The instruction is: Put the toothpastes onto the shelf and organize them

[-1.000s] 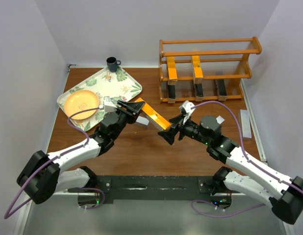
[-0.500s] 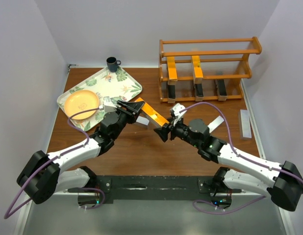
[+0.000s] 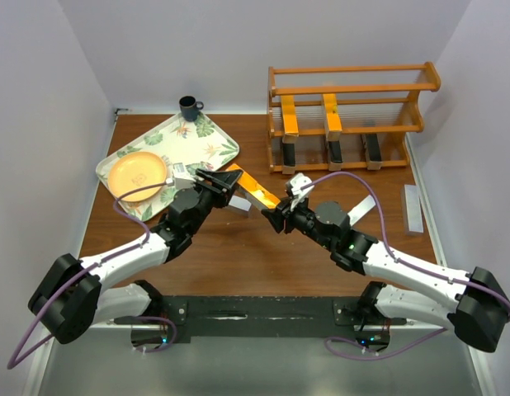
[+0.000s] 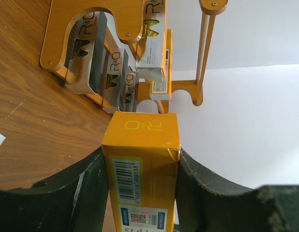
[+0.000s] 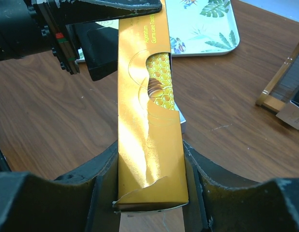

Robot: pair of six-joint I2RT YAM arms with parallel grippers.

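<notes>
The right gripper carries the box outward and to the right in the top view onto the middle shelf's empty end (image 3: 372, 116) next, then releases it, since matching boxes lie alongside.
An orange-yellow toothpaste box (image 3: 253, 188) hangs above the table's middle, held at both ends. My left gripper (image 3: 230, 175) is shut on its upper-left end; in the left wrist view the box (image 4: 142, 159) fills the gap between the fingers (image 4: 86, 188). My right gripper (image 3: 274, 216) is shut on the torn lower-right end, its fingers (image 5: 103, 183) pressing both sides of the box (image 5: 147, 121). The wooden shelf (image 3: 354, 87) stands at the back right, with two orange-yellow boxes (image 3: 290, 115) on its middle tier and three black boxes (image 3: 333, 151) on the bottom.
Silver-grey boxes lie on the table: one by the right wall (image 3: 412, 208), one behind the right arm (image 3: 362, 206), one under the left gripper (image 3: 238, 203). A leaf-patterned tray (image 3: 197, 144) with an orange plate (image 3: 137, 172) sits back left, a dark cup (image 3: 189, 107) behind it.
My right gripper has moved left onto the free end of the orange-yellow box and shut its jaws on it. The left gripper and box have barely moved.
</notes>
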